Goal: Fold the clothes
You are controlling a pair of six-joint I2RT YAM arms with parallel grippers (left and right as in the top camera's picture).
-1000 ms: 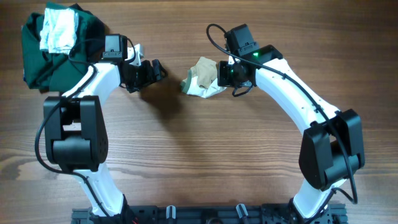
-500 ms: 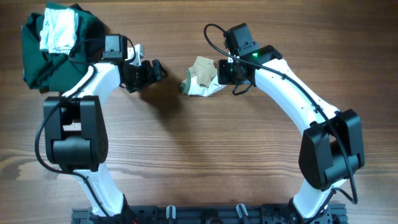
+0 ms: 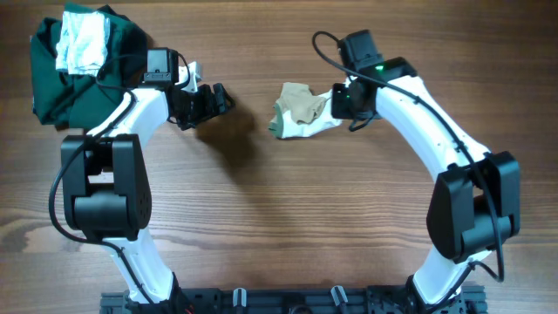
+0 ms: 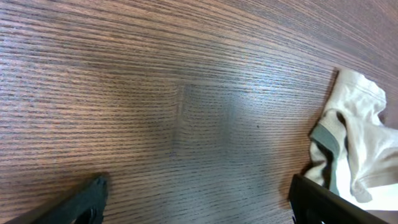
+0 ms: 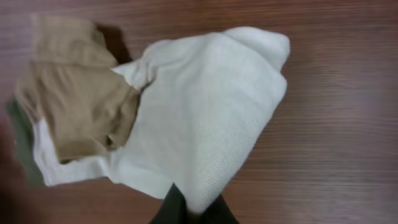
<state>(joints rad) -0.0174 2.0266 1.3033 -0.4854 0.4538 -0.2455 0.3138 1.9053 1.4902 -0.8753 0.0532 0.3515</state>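
Note:
The white edge goes to the right in the overhead view over bare tabletop next, pulled by my right gripper. My right gripper then releases it there, because the garment still lies crumpled.
The small cream garment [image 3: 303, 112] with a khaki-tan part and green trim lies crumpled on the wood table, upper middle. My right gripper [image 3: 338, 98] is shut on its right white edge; in the right wrist view the white cloth [image 5: 205, 112] runs into the closed fingertips [image 5: 198, 208]. My left gripper [image 3: 214, 100] is open and empty over bare table to the garment's left. Its wrist view shows both fingertips wide apart [image 4: 199, 202] and the garment's green-edged cream corner [image 4: 351, 146] at the right.
A large dark green garment [image 3: 83, 87] with a plain whitish folded cloth [image 3: 83, 44] on it lies at the table's far left corner. Bare wood table [image 3: 279, 218] fills the middle and front.
My right gripper has moved right with the garment's edge, dragging the garment right and stretching it out. The left arm has not moved.

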